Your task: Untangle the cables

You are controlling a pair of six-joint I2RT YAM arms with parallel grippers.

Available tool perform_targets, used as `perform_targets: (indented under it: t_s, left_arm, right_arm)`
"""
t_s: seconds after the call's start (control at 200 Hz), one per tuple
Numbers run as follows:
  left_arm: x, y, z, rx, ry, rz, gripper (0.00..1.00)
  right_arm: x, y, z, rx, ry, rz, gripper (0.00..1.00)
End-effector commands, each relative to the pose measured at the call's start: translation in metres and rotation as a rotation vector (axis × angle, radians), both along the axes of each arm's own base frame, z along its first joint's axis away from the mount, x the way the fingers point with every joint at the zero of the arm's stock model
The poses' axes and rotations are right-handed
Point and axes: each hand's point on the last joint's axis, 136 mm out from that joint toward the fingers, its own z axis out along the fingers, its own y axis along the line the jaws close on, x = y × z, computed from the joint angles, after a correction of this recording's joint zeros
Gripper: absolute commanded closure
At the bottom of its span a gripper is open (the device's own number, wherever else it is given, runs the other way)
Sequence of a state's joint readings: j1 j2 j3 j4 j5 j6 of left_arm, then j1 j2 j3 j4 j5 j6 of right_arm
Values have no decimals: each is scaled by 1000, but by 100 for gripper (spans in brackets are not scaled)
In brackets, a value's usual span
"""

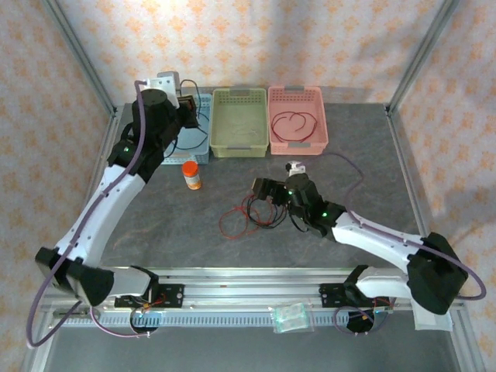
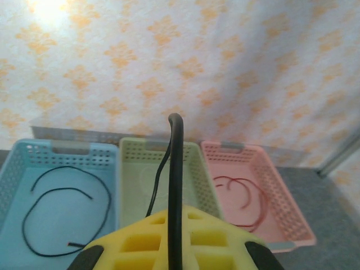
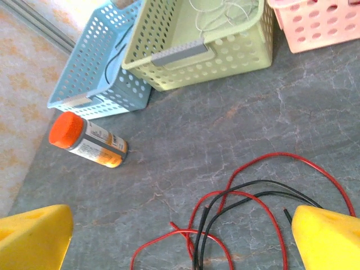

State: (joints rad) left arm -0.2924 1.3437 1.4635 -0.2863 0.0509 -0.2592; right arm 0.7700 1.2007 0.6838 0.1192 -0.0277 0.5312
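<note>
My left gripper should go down next toward the bottom of the blue basket and let go of the black cable over it, since another black cable is already there.
A tangle of red and black cables (image 1: 246, 217) lies on the grey table in front of the baskets. My right gripper (image 1: 261, 192) hovers just over it, open wide. In the right wrist view its yellow fingertips (image 3: 35, 236) stand far apart with the cables (image 3: 247, 219) on the table between them, nothing gripped. My left gripper (image 1: 188, 105) is raised above the blue basket (image 2: 17, 180) at the back left. It is shut on a black cable (image 2: 175, 169), which rises from the yellow fingers and droops back down. Another black cable (image 2: 67, 208) lies in the blue basket, and a red cable (image 1: 293, 124) in the pink basket (image 1: 319, 116).
A green basket (image 1: 240, 143) stands between the blue and pink ones, with thin pale wire (image 3: 219, 11) inside. An orange-capped bottle (image 1: 191, 175) stands left of the tangle. Metal frame posts rise at the table's back corners. The arm bases and a rail line the near edge.
</note>
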Motion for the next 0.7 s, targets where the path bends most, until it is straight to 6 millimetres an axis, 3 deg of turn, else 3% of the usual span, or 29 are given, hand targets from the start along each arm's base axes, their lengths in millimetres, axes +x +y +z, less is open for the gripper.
perform_targets:
  t_s: [0.0, 0.195, 0.335, 0.696]
  left_arm:
    - [26, 11, -1, 52, -19, 14, 100]
    - [67, 30, -30, 40, 15, 24, 100]
    - [96, 45, -50, 26, 35, 31, 100]
    - [163, 70, -97, -19, 104, 12, 100]
  right_arm:
    - [-1, 6, 44, 44, -61, 29, 0]
    - [5, 13, 89, 83, -164, 51, 0]
    - [8, 17, 108, 131, -190, 44, 0]
    - [-1, 10, 80, 84, -128, 55, 0]
